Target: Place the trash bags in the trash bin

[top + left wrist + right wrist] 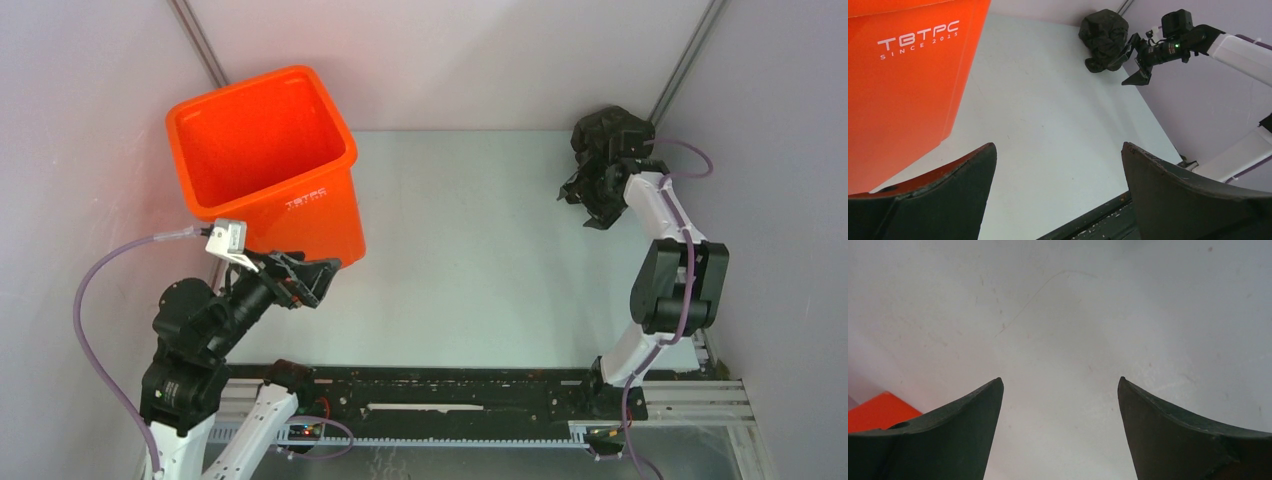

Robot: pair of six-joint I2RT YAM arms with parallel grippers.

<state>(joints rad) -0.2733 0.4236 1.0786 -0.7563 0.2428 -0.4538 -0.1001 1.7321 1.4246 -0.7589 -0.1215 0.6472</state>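
My right gripper moves down and pushes outward onto the near folds of the black trash bag (pixel 612 130) next, since its open fingers still frame only bare table.
The orange trash bin (pixel 262 160) stands at the back left, its mouth up and nothing inside; its lettered side fills the left of the left wrist view (pixel 898 90). The black trash bag (pixel 612 130) lies crumpled in a ball in the back right corner, also seen in the left wrist view (pixel 1104 36). My left gripper (pixel 318 280) is open and empty, high beside the bin's front side; its fingers frame bare table (pixel 1058 150). My right gripper (pixel 590 205) is open and empty just in front of the bag, close beside it (pixel 1134 62). The right wrist view (pixel 1059 382) shows no bag.
Grey walls close the table (pixel 470 250) at the back and both sides. A black rail (pixel 450 395) with the arm bases runs along the near edge. A corner of the bin (pixel 878 412) shows at the lower left of the right wrist view.
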